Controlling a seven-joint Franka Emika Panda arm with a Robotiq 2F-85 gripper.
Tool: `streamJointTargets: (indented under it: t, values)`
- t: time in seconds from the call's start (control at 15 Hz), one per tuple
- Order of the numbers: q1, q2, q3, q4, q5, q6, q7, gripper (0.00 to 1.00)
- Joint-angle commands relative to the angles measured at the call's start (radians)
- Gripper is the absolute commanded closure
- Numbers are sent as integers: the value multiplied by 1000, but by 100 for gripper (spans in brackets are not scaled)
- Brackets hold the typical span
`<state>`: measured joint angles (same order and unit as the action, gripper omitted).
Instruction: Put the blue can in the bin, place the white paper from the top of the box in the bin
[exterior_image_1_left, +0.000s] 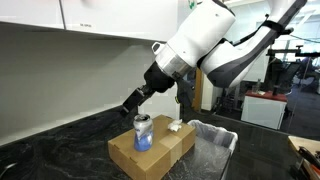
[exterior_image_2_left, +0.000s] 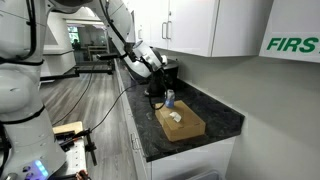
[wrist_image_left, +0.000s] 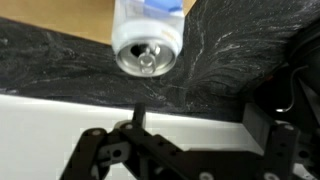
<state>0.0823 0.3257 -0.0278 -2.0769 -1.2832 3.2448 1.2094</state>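
Observation:
The blue can stands upright below and outside my open fingers, so I will move my gripper over its silver top (exterior_image_1_left: 142, 118) (wrist_image_left: 147, 52) and lower it to close on the can.
The blue can (exterior_image_1_left: 143, 132) stands upright on the near end of the brown box (exterior_image_1_left: 160, 155). The white paper (exterior_image_1_left: 176, 127) lies on the box top beyond the can. The bin (exterior_image_1_left: 216, 138), lined with clear plastic, stands right beside the box. My gripper (exterior_image_1_left: 133, 103) hangs just above and beside the can, open and empty. In the wrist view the can's silver top (wrist_image_left: 148, 50) fills the upper middle, with the gripper's (wrist_image_left: 195, 118) fingers spread wide and apart from it. In an exterior view the can (exterior_image_2_left: 169, 98), paper (exterior_image_2_left: 174, 117) and box (exterior_image_2_left: 185, 125) sit on the counter.
The box rests on a dark marbled counter (exterior_image_1_left: 60, 135) against a white wall, under white cabinets (exterior_image_1_left: 90, 15). The counter's front edge (exterior_image_2_left: 140, 135) drops to the floor. Office furniture stands in the background (exterior_image_1_left: 265, 105).

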Motion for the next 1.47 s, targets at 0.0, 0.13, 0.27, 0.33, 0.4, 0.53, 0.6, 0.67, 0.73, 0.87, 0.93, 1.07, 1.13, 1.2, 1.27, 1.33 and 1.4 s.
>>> streamJointTargets:
  t: [0.0, 0.13, 0.27, 0.33, 0.4, 0.53, 0.6, 0.67, 0.73, 0.87, 0.93, 1.07, 1.13, 1.2, 1.27, 1.33, 1.4]
  values:
    - [81, 6, -90, 119, -133, -36, 48, 0]
    - [106, 11, -116, 153, -189, -70, 77, 0]
    - [116, 12, -121, 137, -219, -128, 102, 0]
    - [118, 8, -116, 105, -211, -169, 98, 0]
    - [114, 12, -109, 81, -199, -194, 92, 0]
    - [107, 26, -97, 40, -151, -236, 64, 0]
    - [106, 36, -94, 30, -139, -252, 62, 0]
    - [101, 44, -88, 16, -114, -259, 47, 0]
    - [98, 54, -86, 11, -99, -263, 45, 0]
    - [94, 67, -79, 0, -55, -274, 29, 0]
    - [92, 74, -77, -4, -31, -277, 22, 0]
    - [88, 83, -69, -8, 17, -283, 8, 0]
    - [87, 88, -66, -9, 39, -283, 0, 0]
    - [75, 61, -65, -37, 61, -278, -25, 0]
    - [71, 61, -63, -41, 80, -271, -38, 25]
    - [67, 60, -63, -42, 99, -270, -49, 27]
    - [65, 59, -62, -43, 115, -271, -59, 33]
